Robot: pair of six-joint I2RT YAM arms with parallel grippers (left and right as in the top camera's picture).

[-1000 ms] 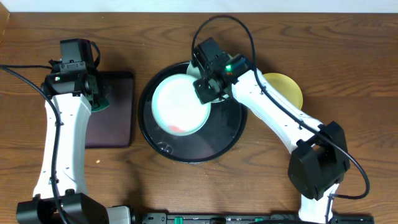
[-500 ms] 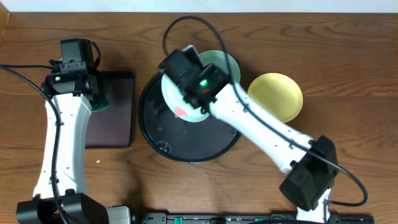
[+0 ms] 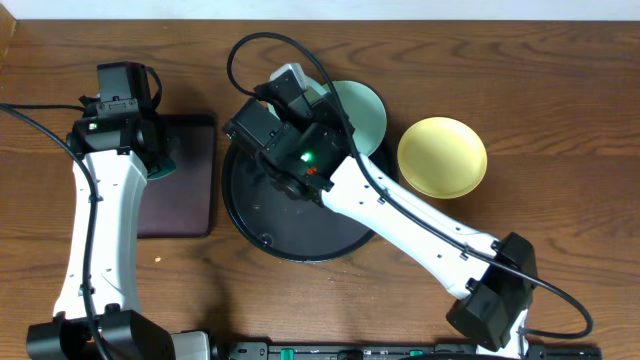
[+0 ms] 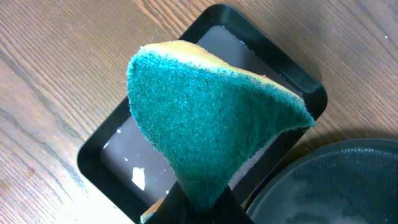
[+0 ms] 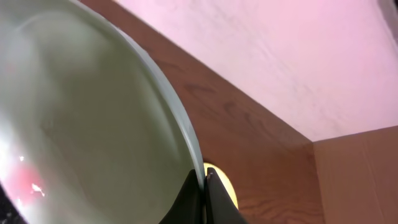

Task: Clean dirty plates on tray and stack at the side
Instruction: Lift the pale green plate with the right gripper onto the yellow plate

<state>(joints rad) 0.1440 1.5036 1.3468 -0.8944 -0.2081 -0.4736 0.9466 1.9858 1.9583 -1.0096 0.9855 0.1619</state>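
My right gripper should swing past the second aqua plate, turn the plate it is holding flat and lower it onto the yellow plate [image 3: 442, 158], because the yellow plate is off the tray.
My right gripper [image 5: 204, 180] is shut on the rim of a pale aqua plate [image 5: 93, 124], held tilted on edge, with a red smear low on its face. In the overhead view this plate is mostly hidden under my right arm, which reaches over the round black tray [image 3: 300, 235]. A second aqua plate [image 3: 362, 110] lies at the tray's far right rim. The yellow plate [image 3: 442, 157] sits on the table to the right and peeks past the fingers in the right wrist view [image 5: 225, 186]. My left gripper [image 4: 202, 202] is shut on a green and yellow sponge [image 4: 211, 118].
A smaller rectangular black tray [image 3: 185, 200] lies left of the round tray, wet inside, with the sponge [image 3: 163, 165] held above it. It also shows in the left wrist view [image 4: 112, 162], with the round tray's rim [image 4: 336, 180] beside it. Cables loop above the right arm.
My right arm has swung left across the round tray, lifting the aqua plate and tipping it on edge; the plate is now mostly hidden under the arm. The left arm has not moved.
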